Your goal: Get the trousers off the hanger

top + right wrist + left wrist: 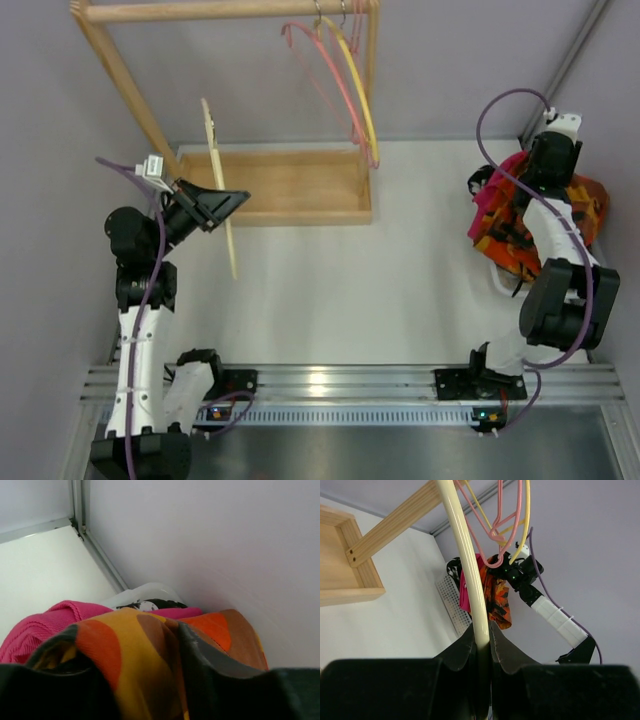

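Note:
The cream hanger (218, 185) is bare, so I will raise my left gripper outward to the top bar beside the pink hangers, hook the cream hanger there and let go.
My left gripper (225, 205) is shut on the cream hanger (218, 185), which it holds bare and on edge above the table, left of the middle. In the left wrist view the hanger's arm (467, 565) runs up from between my shut fingers (482, 640). The orange camouflage trousers (525, 225) lie bunched on a pile at the far right. My right gripper (545, 170) is down on them. In the right wrist view a thick fold of the trousers (145, 650) sits between my fingers (210, 670) and drapes over the left one. The trousers also show in the left wrist view (497, 597).
A wooden rack stands at the back, with a top rail (230, 10) and a base tray (280, 185). Pink hangers (325, 70) and a brighter yellow hanger (358, 85) hang from its right end. A magenta cloth (490, 200) and a white basket (451, 600) lie under the trousers by the right wall.

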